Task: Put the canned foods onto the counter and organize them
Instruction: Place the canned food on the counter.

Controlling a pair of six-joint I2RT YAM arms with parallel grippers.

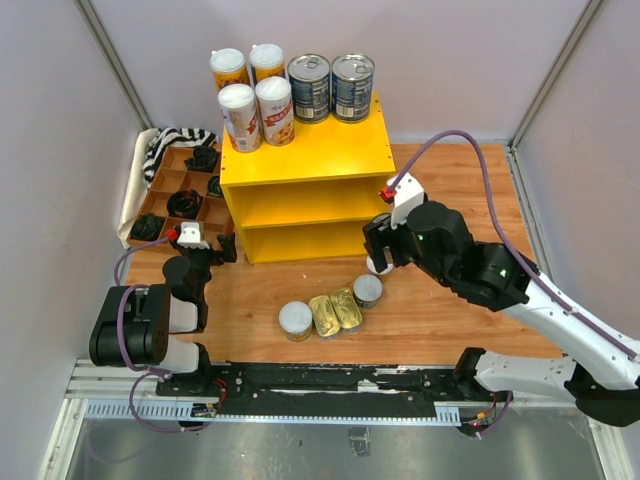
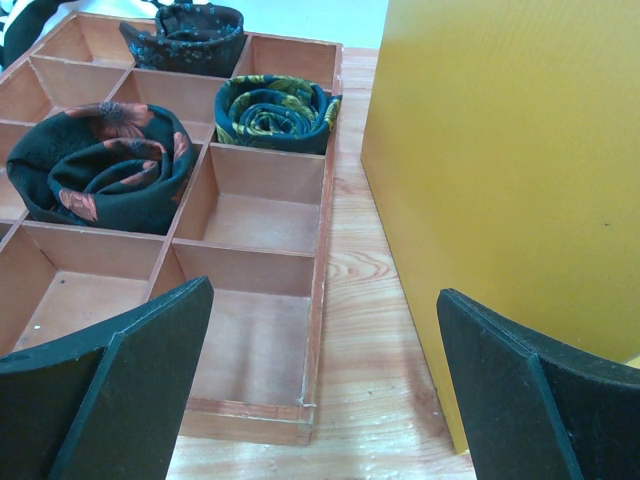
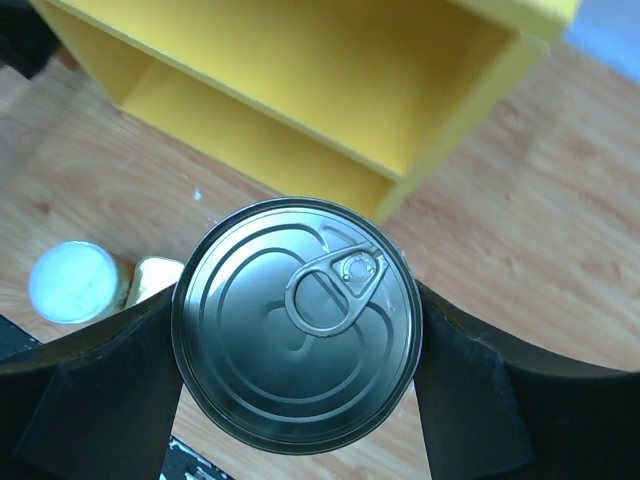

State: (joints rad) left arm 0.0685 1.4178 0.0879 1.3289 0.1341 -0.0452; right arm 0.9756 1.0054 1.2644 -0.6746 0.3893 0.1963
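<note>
The space before the dark cans is empty, so my right gripper needs to go up and outward next and release the can on the counter top's bare front (image 1: 336, 157).
My right gripper (image 3: 297, 330) is shut on a silver-topped can (image 3: 297, 325) with a ring pull, held over the wooden table in front of the yellow counter (image 3: 300, 80). In the top view the right gripper (image 1: 377, 262) hides most of that can. On the counter top (image 1: 310, 150) stand several tall white-lidded tins (image 1: 238, 112) and two silver-topped dark cans (image 1: 309, 87). On the table lie a white-lidded can (image 1: 295, 319), two gold-topped tins (image 1: 335, 312) and a silver-topped can (image 1: 368, 290). My left gripper (image 2: 322, 292) is open and empty, low between the tray and the counter side (image 2: 500, 150).
A brown divided wooden tray (image 1: 160, 190) with rolled dark fabrics (image 2: 100, 165) sits left of the counter, and a striped cloth (image 1: 180, 140) lies behind it. Both counter shelves look empty. Grey walls close in the table on three sides.
</note>
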